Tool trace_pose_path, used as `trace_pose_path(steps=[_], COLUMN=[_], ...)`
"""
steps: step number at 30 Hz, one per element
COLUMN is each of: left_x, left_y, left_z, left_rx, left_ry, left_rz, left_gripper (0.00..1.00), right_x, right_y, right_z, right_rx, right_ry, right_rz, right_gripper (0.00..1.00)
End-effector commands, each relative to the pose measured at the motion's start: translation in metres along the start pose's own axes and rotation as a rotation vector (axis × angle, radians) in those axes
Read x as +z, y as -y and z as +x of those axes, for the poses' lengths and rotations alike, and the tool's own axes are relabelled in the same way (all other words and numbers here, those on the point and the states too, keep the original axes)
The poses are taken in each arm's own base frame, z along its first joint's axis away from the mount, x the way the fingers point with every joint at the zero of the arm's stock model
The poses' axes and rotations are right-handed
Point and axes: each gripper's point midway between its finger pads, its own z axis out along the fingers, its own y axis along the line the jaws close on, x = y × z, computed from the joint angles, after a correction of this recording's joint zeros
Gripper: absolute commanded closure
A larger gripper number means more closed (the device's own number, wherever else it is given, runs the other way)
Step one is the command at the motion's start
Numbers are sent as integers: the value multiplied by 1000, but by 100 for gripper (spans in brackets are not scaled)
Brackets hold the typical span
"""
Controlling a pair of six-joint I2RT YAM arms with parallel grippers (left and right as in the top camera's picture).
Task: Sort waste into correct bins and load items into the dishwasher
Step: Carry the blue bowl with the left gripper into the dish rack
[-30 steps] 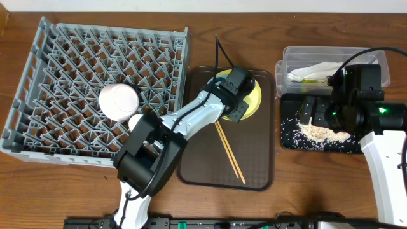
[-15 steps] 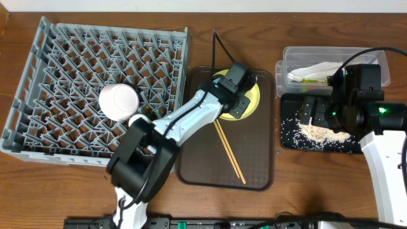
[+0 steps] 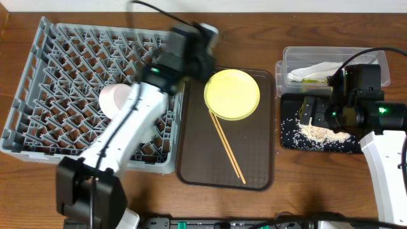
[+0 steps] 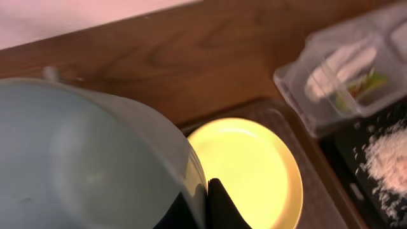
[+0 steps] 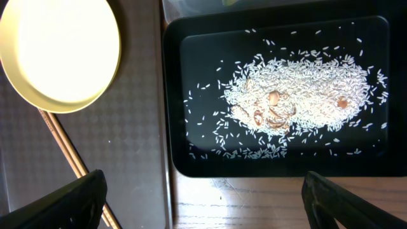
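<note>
The left gripper swings down to the left in the overhead view next and releases the light blue bowl, as the dish rack's empty far wires lie below on that side.
My left gripper (image 3: 198, 37) is shut on the rim of the light blue bowl (image 4: 82, 159), with its fingertips (image 4: 206, 203) pinching the edge. It holds the bowl above the far right corner of the grey dish rack (image 3: 76, 57). The yellow plate (image 3: 232, 94) lies bare on the brown tray (image 3: 254, 165), with the chopsticks (image 3: 226, 143) beside it. A white bowl (image 3: 116, 100) sits in the rack. The small white cup is hidden. My right gripper (image 5: 203, 203) is open and empty over the black tray (image 3: 289, 140), which holds rice (image 5: 292, 95).
The clear box (image 3: 375, 60) behind the black tray holds the white napkin (image 3: 311, 70) and the green-and-orange wrapper (image 4: 365, 83). Bare wood shows behind the brown tray. Bare wood shows along the near table edge.
My left gripper has left the yellow plate and swung up and left to the rack's far right corner, carrying the blue bowl. The plate is now uncovered. The right arm has not moved.
</note>
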Motion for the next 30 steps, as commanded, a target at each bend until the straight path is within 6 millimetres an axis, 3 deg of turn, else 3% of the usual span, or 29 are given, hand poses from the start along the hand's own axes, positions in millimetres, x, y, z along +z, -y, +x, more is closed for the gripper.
trace_pose_path(steps=[1,9,15,22,30], left_x=[-16,-41,-39,-34,-32], left_y=[-12,-89,-134,-182,-215], left_z=[-14,-25,-15,-1,20], left_rx=[-114,-371,-563,-783,-905], left_ry=[42,133,147,159,153], left_rz=[181,313,412,516,535], left_gripper=[92,92,92,92,92], right_x=[-6,-6,-6,-6,-6], right_y=[5,5,5,5,5], right_z=[-5,-5,-5,-5,-5], right_rx=[24,24,24,24,24], right_ry=[22,21,21,22,23], right_rz=[15,15,15,15,15], right_gripper=[5,5,5,5,5])
